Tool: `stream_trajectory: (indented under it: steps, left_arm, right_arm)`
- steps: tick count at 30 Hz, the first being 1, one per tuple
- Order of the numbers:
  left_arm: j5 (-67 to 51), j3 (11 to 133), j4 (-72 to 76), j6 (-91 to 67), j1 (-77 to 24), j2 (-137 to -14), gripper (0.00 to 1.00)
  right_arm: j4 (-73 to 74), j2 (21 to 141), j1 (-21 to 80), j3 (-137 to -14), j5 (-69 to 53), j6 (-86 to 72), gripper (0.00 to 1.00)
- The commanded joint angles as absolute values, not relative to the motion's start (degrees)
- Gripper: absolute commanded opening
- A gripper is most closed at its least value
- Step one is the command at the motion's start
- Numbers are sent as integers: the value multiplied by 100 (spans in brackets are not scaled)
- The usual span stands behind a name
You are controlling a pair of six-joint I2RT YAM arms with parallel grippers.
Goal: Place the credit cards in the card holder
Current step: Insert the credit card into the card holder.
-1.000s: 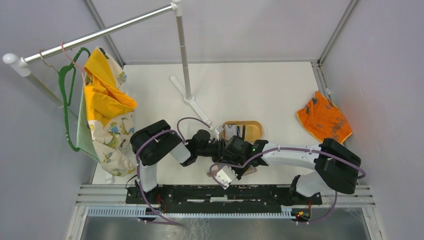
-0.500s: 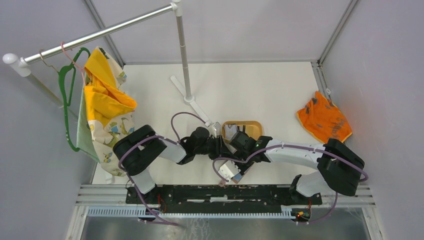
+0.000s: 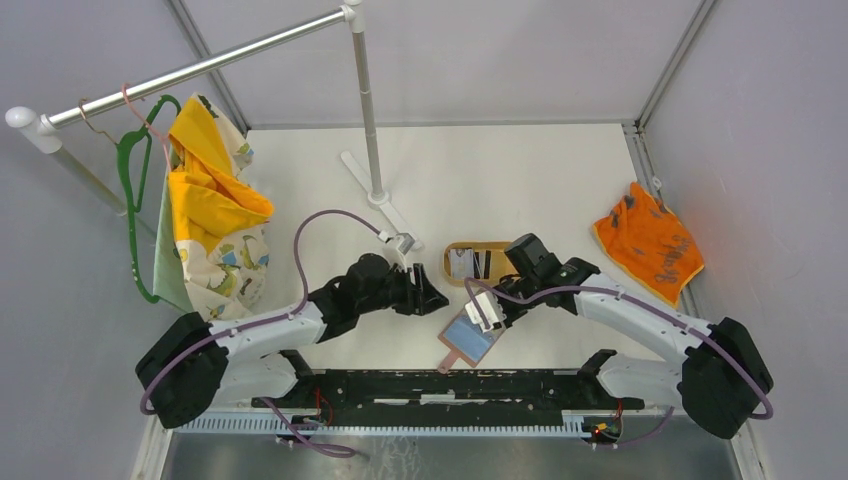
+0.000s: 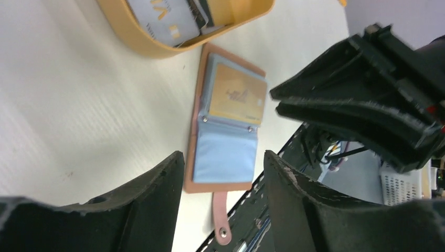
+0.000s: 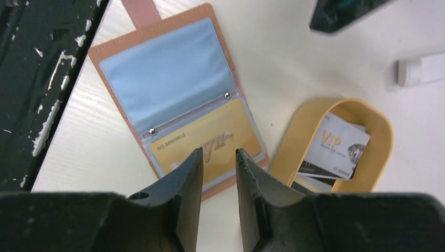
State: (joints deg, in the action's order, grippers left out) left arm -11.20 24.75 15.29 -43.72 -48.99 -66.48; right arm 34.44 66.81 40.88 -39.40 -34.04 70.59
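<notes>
My left gripper comes back and down next and closes on the tab's snap end (image 3: 445, 366) (image 4: 223, 231), because the card holder's tab juts out over the black bar.
The card holder (image 3: 470, 338) lies open and flat on the table near the front edge, snap tab toward the rail. Its pale blue sleeves (image 5: 157, 79) show, and a gold credit card (image 5: 231, 128) sits in the half nearest the tray. More credit cards, a white VIP one (image 5: 338, 147) on top, lie in the tan oval tray (image 3: 510, 250). My left gripper (image 3: 435, 298) hovers open left of the card holder (image 4: 225, 136), holding nothing. My right gripper (image 5: 218, 152) stands a little open above the gold card's edge, with nothing between its fingers.
A clothes rack's pole and foot (image 3: 380, 200) stand behind the tray. Patterned cloths on a pink hanger (image 3: 215, 230) hang at the left, beside a bare green one. An orange cloth (image 3: 648, 245) lies at the right. The black rail (image 3: 450, 385) runs along the near edge.
Both arms have drawn apart from where they met over the card holder. Both grippers have opened, and the card holder now lies uncovered with the gold card in it.
</notes>
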Motion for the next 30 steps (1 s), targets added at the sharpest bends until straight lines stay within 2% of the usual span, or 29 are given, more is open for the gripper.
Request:
stream_trajectory:
  steps: [1,7,13,18,30]
  left_arm:
    - [-1506,2332,635,-4194,-4897,-6694,64]
    - [-2064,1961,676,-4334,-5001,-6730,61]
    - [-1708,1850,549,-4815,-5826,-6622,61]
    - [-1487,1646,1205,-5639,-6169,-6863,60]
    - [-1673,1788,1814,-6776,-6384,-7708,45]
  right_arm:
    - [3157,6634,3762,-3623,-3205,6953,35]
    - [3151,6740,3239,-3504,-2670,6900,35]
    - [3163,6930,3100,-3489,-2576,6909,35]
    - [3164,7031,3102,-3481,-2577,6903,34]
    - [3133,7095,3096,-3446,-2598,6891,34]
